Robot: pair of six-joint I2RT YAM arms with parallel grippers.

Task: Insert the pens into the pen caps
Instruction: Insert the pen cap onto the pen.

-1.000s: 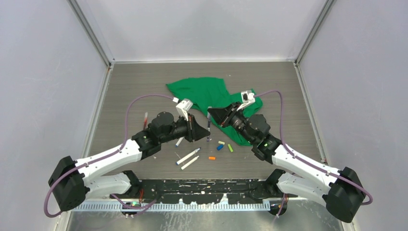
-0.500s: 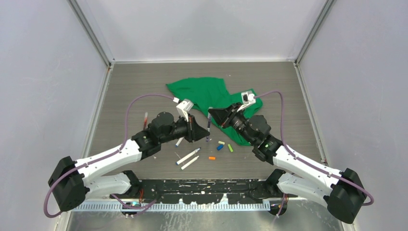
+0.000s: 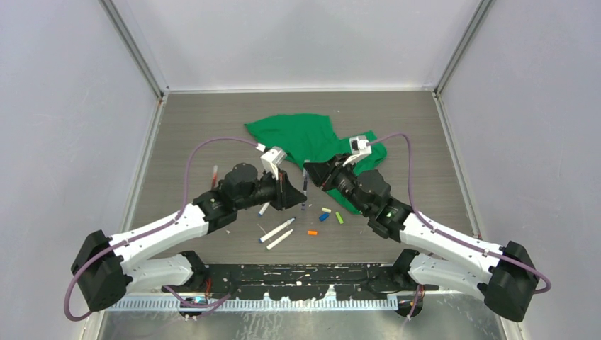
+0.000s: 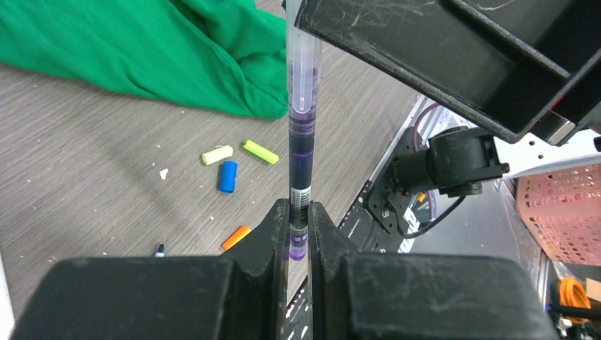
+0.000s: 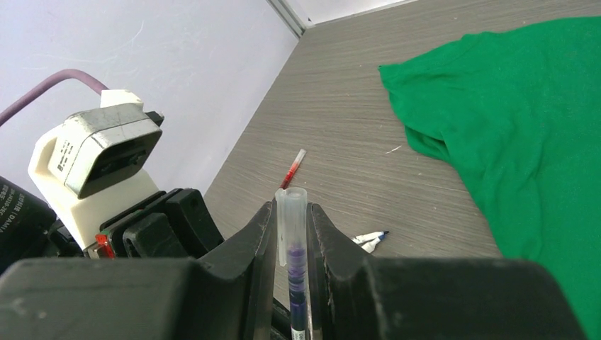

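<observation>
The purple pen has its cap on. My left gripper should next swing left in the top view and down beside the red-tipped pen (image 3: 214,176) to let go of the purple pen.
A dark purple pen (image 4: 300,166) hangs above the table between both grippers. My left gripper (image 4: 299,212) is shut on its lower end. My right gripper (image 5: 292,212) is shut on a clear pen cap (image 5: 290,212), and the pen's purple tip sits inside that cap. From above, the pen (image 3: 305,188) runs between the left gripper (image 3: 300,200) and the right gripper (image 3: 310,173). Loose caps lie below: yellow (image 4: 217,154), blue (image 4: 227,176), green (image 4: 260,151), orange (image 4: 235,237). Two white pens (image 3: 277,230) lie near the front, and a red-tipped pen (image 3: 214,176) to the left.
A crumpled green cloth (image 3: 301,138) covers the middle back of the table, partly under the right arm. Two pens with blue tips (image 5: 372,239) lie on the wood under the left arm. Grey walls close in the table on three sides.
My right gripper has moved left, closer to the left gripper, with the clear cap over the pen's tip. The held pen has shifted slightly left. Both grips are unchanged.
</observation>
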